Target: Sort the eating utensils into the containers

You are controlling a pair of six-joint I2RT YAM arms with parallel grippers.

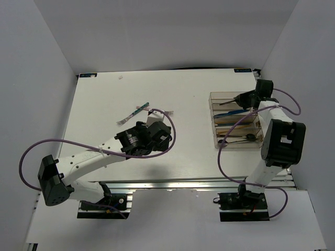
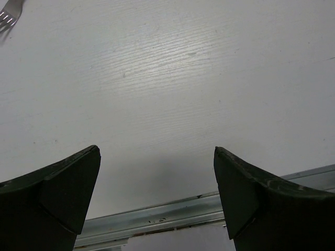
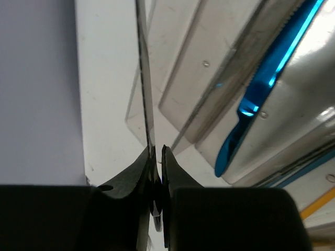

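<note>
The tray's section with the blue piece is nearer the base than my right gripper, so I will move my gripper back over that section and let go of the knife (image 1: pixel 229 103) there.
My right gripper (image 1: pixel 245 99) is shut on a thin black knife (image 1: pixel 229 103) and holds it over the far compartment of the clear divided tray (image 1: pixel 213 119). In the right wrist view the knife (image 3: pixel 146 78) runs edge-on up from my shut gripper (image 3: pixel 157 149), with a blue piece (image 3: pixel 261 89) lying in the tray (image 3: pixel 183 68) beside it. A teal-handled fork (image 1: pixel 133 112) and a pink-handled fork (image 1: pixel 163 112) lie on the table. My left gripper (image 1: pixel 156 133) is open and empty just near of them. Its wrist view (image 2: pixel 157 149) shows fork tines (image 2: pixel 8 15) at the top left.
The tray also holds brown chopsticks (image 1: pixel 233 124) and a black spoon (image 1: pixel 241 138) in its nearer compartments. A metal rail (image 2: pixel 157 214) runs along the table's near edge. White walls enclose the table on the left, back and right.
</note>
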